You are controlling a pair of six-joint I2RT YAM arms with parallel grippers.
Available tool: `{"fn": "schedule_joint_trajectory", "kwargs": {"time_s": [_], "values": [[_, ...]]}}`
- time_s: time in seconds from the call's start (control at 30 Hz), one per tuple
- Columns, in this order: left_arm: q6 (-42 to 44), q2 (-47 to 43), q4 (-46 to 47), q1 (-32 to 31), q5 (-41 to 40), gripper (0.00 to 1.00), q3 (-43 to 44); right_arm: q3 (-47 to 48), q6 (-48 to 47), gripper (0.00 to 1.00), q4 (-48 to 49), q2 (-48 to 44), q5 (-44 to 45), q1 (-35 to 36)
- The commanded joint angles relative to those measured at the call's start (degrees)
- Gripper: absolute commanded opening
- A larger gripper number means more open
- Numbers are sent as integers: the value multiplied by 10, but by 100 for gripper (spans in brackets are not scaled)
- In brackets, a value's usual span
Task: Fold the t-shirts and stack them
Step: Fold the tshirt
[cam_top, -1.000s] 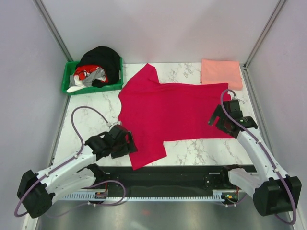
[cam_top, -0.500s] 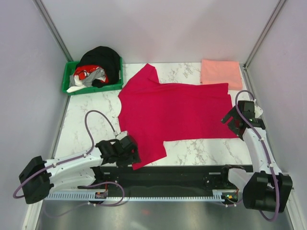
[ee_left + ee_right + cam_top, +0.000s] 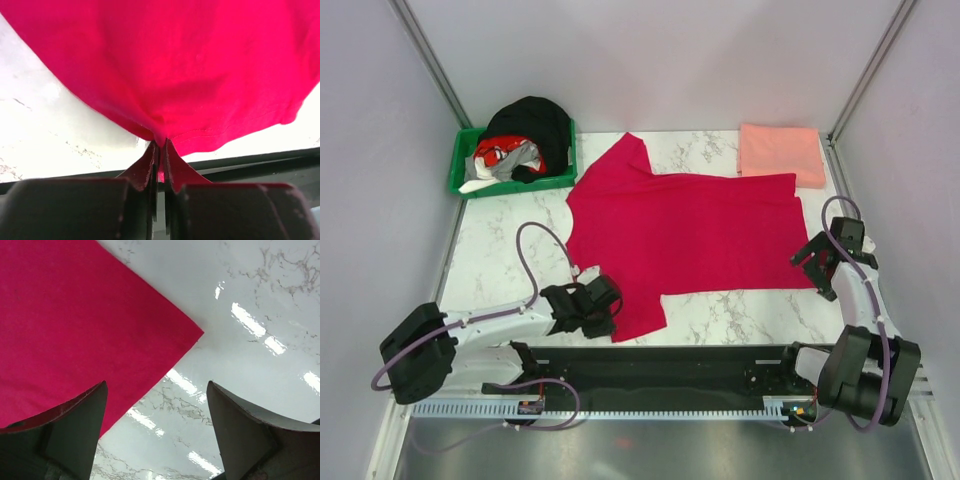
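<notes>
My left gripper lifts, carries outward over the shirt's side nearest the green bin and releases next, because the shirt's near sleeve juts toward the black bar.
A crimson red t-shirt (image 3: 685, 235) lies spread flat across the marble table (image 3: 510, 240). My left gripper (image 3: 613, 306) is at the near-left sleeve and is shut on the cloth's hemmed edge. In the left wrist view the red cloth (image 3: 165, 65) bunches into the closed fingertips of the left gripper (image 3: 161, 146). My right gripper (image 3: 817, 262) stands open just beside the shirt's near-right corner. In the right wrist view that corner (image 3: 192, 332) lies ahead of the right gripper (image 3: 156, 386), with bare marble between the fingers. A pale salmon pink t-shirt (image 3: 780, 152) lies folded at the back right.
A green bin (image 3: 460, 172) heaped with dark and mixed clothes (image 3: 530, 125) stands at the back left. Grey walls close in on both sides. A black rail (image 3: 670, 365) runs along the near table edge.
My left gripper slid toward the near sleeve edge and shut on the red cloth. My right arm swung outward to the shirt's near-right corner, its jaws still apart.
</notes>
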Motion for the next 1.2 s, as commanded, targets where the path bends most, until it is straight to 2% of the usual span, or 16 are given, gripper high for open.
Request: {"fn": "schedule_joint_trajectory", "kwargs": {"time_s": [0.0, 0.1, 0.3, 0.43, 0.47, 0.57, 0.6, 0.67, 0.7, 0.83, 0.93, 1.17], "values": [[24, -33, 7, 11, -58, 4, 30, -16, -7, 87, 44, 29, -35, -40], [40, -59, -15, 19, -68, 2, 53, -25, -7, 79, 75, 64, -60, -76], [58, -87, -26, 42, -65, 2, 58, -31, -2, 67, 127, 131, -38, -82], [82, -98, -26, 69, -59, 2, 49, -40, -2, 40, 157, 156, -63, -82], [87, -98, -26, 75, -56, 2, 49, -41, -6, 40, 162, 161, -61, -82], [105, -104, -27, 99, -47, 2, 50, -41, -15, 27, 170, 163, -60, -82], [108, -107, -28, 106, -46, 2, 52, -40, -17, 19, 171, 163, -63, -81], [116, -117, -31, 114, -41, 2, 55, -40, -17, 14, 175, 162, -63, -81], [117, -121, -35, 119, -41, 2, 60, -41, -19, 2, 179, 162, -79, -82], [126, -143, -79, 123, -44, 2, 89, -41, -18, 0, 168, 154, -103, -82], [123, -165, -123, 122, -52, 2, 124, -45, -1, 0, 126, 98, -103, -82], [136, -235, -284, 122, -73, 2, 221, -33, 37, 0, -49, -138, -109, -89]]}}
